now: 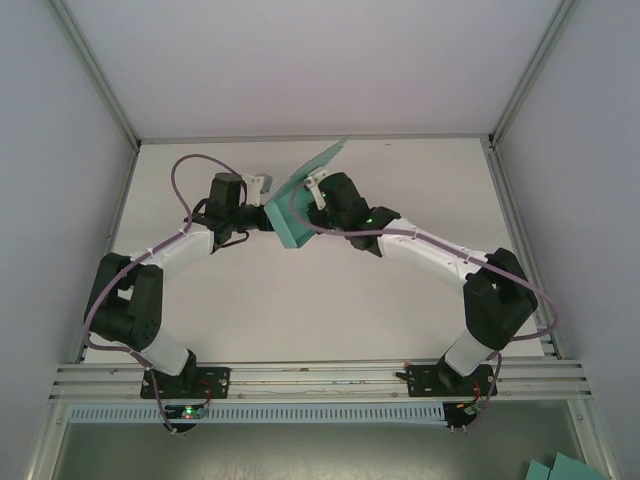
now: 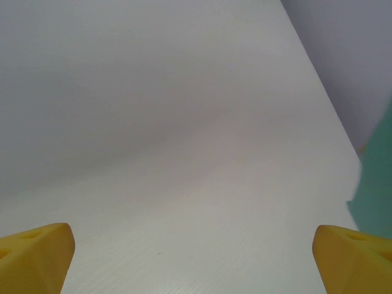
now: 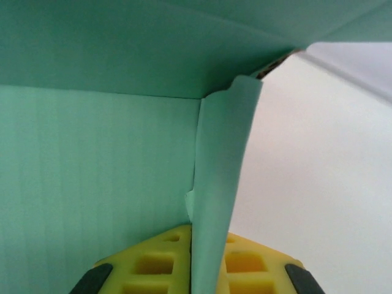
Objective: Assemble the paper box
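The tabletop below is clear back toward the gripper's base, so my right gripper will turn the tilted box straight, lower it there and let go of the side of the box.
The paper box (image 1: 300,195) is a teal-green card sheet held up above the middle of the table, tilted, with one flap rising toward the back. My right gripper (image 1: 312,195) is shut on a flap of it; in the right wrist view the thin flap (image 3: 220,184) runs between the two yellow fingers (image 3: 153,263), with a wide panel (image 3: 92,184) at left and another overhead. My left gripper (image 1: 262,188) stands open just left of the card, not touching it. Its yellow fingertips (image 2: 37,254) are far apart, and the card's edge (image 2: 375,190) shows at the right.
The white table (image 1: 320,300) is boxed in by grey walls and a metal frame rail (image 1: 320,375) at the near edge. More teal card pieces (image 1: 565,468) lie off the table at the bottom right.
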{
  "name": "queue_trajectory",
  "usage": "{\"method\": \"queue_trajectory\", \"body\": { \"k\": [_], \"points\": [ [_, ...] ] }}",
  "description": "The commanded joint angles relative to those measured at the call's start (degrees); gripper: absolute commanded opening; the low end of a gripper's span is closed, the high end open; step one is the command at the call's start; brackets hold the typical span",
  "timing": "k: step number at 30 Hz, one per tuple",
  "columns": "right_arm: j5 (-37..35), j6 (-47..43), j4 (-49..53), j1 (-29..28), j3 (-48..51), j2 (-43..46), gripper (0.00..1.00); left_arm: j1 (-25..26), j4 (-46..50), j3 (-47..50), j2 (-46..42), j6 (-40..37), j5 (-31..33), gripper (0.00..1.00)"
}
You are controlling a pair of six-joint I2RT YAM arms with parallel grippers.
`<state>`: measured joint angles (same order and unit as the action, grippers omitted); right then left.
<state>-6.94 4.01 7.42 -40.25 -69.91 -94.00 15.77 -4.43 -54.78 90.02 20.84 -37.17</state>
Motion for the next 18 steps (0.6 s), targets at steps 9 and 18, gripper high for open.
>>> {"method": "queue_trajectory", "body": {
  "k": [9,18],
  "points": [
    [-8.09,16.44,3.3,5.88,10.14,8.73,0.0,5.69,2.83,-0.91,-10.32,-6.43,8.44,1.0],
    [-14.41,20.96,9.17,10.2,20.55,19.97,0.0,4.95,17.63,10.85,-18.99,-2.49,34.36,1.0]
  ]
}}
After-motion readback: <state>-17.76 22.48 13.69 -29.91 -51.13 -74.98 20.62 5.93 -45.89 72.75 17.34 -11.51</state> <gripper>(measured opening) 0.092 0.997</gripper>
